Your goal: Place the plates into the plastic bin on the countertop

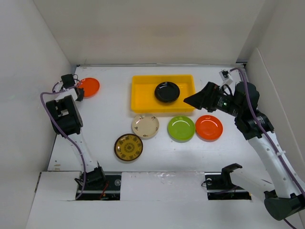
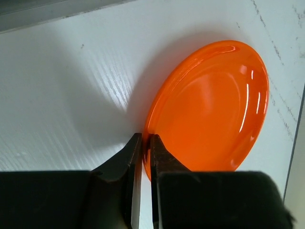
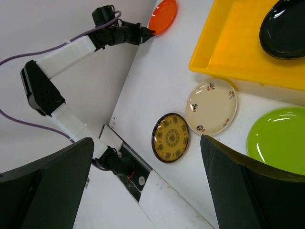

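The orange plate is outside the bin. My left gripper will next rise, shift to the right in the top view and release over the bin's black plate [image 1: 167, 92].
My left gripper [image 1: 79, 91] is shut on the near rim of an orange plate [image 1: 89, 86] at the far left of the countertop [image 1: 105, 119]. In the left wrist view the fingertips [image 2: 137, 145] pinch the rim of this plate [image 2: 209, 109], which looks tilted over its shadow. The yellow plastic bin [image 1: 143, 98] holds a black plate [image 1: 167, 91]. In front of it lie a cream plate [image 1: 145, 126], a green plate [image 1: 181, 128], a second orange plate [image 1: 208, 127] and a brown-gold plate [image 1: 128, 147]. My right gripper [image 1: 194, 100] is open and empty beside the bin's right end. The other plates are out of the left wrist view.
White walls [image 1: 28, 71] enclose the countertop on the left, back and right. The arm bases [image 1: 95, 180] sit at the near edge. The right wrist view shows the bin [image 3: 224, 52], the cream plate [image 3: 211, 106], the brown-gold plate [image 3: 170, 137] and the left arm [image 3: 71, 50].
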### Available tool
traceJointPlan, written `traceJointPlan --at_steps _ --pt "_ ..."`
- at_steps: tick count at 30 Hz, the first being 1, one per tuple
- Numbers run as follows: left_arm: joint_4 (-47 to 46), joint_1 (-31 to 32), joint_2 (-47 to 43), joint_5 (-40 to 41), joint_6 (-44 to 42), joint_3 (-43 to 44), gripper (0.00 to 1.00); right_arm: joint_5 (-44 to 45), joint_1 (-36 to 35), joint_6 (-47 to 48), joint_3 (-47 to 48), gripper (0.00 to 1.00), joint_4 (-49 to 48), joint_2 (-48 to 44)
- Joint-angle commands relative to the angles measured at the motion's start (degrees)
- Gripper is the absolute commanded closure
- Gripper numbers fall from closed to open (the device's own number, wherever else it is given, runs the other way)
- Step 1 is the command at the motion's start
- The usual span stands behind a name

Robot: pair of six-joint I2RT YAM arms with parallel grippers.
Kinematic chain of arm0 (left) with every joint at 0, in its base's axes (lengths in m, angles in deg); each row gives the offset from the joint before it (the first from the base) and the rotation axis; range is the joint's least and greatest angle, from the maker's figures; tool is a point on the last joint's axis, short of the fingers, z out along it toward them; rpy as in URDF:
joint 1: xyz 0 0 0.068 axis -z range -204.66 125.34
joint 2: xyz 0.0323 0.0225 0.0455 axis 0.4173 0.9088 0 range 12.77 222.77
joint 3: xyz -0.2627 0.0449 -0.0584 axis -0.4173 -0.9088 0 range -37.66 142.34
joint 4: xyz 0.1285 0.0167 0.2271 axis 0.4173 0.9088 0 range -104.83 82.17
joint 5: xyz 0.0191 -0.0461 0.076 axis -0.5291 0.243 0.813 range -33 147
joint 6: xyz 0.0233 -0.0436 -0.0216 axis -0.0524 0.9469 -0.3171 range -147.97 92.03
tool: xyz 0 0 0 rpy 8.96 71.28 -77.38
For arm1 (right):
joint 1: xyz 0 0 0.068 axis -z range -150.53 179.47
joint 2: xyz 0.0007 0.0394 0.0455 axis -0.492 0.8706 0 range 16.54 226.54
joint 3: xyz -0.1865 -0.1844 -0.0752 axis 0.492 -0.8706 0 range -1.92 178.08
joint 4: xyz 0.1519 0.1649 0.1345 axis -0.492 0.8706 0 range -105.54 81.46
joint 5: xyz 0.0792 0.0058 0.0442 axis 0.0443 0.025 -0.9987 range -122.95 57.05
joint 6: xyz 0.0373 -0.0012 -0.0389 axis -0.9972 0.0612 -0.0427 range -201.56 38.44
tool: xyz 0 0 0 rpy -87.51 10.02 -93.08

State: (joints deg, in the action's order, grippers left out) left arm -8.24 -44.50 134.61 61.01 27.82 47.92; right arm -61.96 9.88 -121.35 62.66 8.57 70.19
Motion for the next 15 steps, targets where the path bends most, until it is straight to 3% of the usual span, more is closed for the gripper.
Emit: traceJointPlan --at_steps 1,8,10,15 --pt "-0.25 3.12 -7.03 -0.68 -2.35 -2.87 1.00 0.45 -0.44 1.12 3.19 0.01 -0.39 0.05" --pt "-6.94 14.53 -28.93 1.10 -5.95 -9.56 1.00 4.41 0.61 1.65 3.01 0.01 0.23 -0.56" --pt "-6.16 18.58 -28.95 -1.19 -10.24 -6.33 1.00 5.19 1.83 1.65 0.83 0.01 -0.30 -0.56" --pt "-0.17 36.14 -22.98 -3.14 -15.70 3.71 1.00 7.39 4.47 -1.51 -4.36 0.01 -3.54 -1.17"
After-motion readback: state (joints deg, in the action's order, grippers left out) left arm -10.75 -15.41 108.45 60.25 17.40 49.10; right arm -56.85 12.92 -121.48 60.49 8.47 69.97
